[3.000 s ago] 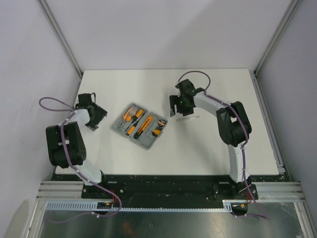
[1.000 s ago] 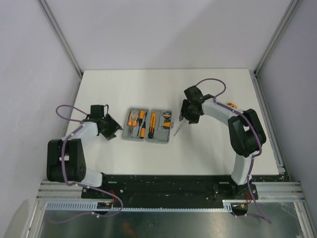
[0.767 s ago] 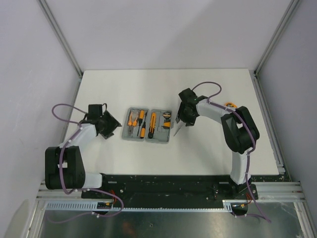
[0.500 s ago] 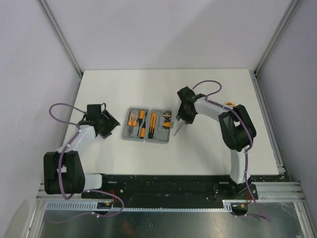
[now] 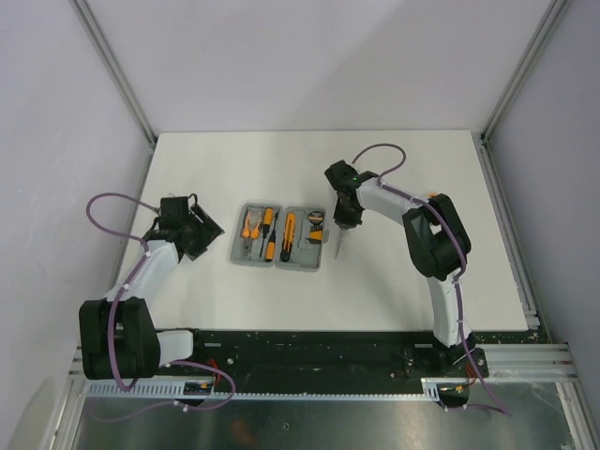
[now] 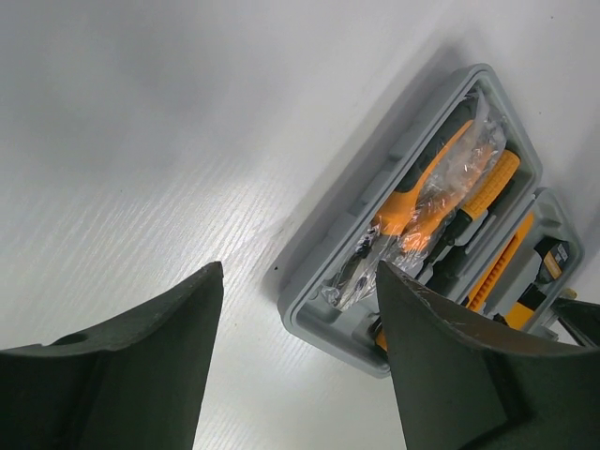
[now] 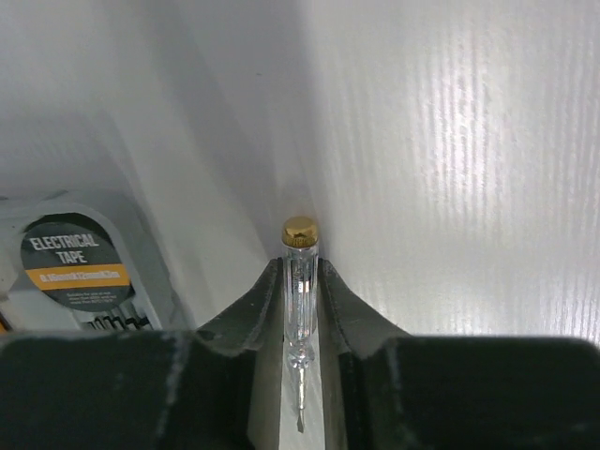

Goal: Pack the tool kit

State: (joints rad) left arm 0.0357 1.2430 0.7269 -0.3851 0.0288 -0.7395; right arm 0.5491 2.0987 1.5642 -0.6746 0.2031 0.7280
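I will next move my right gripper to the left in the top view and let go of the screwdriver inside the case's empty slot (image 5: 301, 236) beside the tape.
The tool kit case (image 5: 321, 261), grey and hinged, lies open mid-table with orange-and-black tools (image 5: 265, 234) in its slots. My right gripper (image 5: 343, 221) stands just right of the case, shut on a clear-handled screwdriver (image 7: 300, 272) with a brass cap, whose shaft (image 5: 337, 247) points toward the near edge. In the right wrist view the right gripper (image 7: 300, 274) clamps the handle, and a roll of electrical tape (image 7: 61, 251) sits in the case at left. My left gripper (image 5: 199, 233) is open just left of the case. Nothing is between the left gripper's (image 6: 298, 281) fingers, and the case (image 6: 323, 253) lies beyond them.
Plastic wrap (image 6: 422, 202) covers the pliers in the case's left half. A small orange object (image 5: 433, 197) shows beside the right arm's elbow. White table (image 5: 253, 169) extends behind the case, with grey walls on three sides.
The right gripper has closed on the clear screwdriver and shifted slightly left toward the case. The left gripper is slightly less open and has moved a little right and toward the near edge. The case has turned to sit square with the table.
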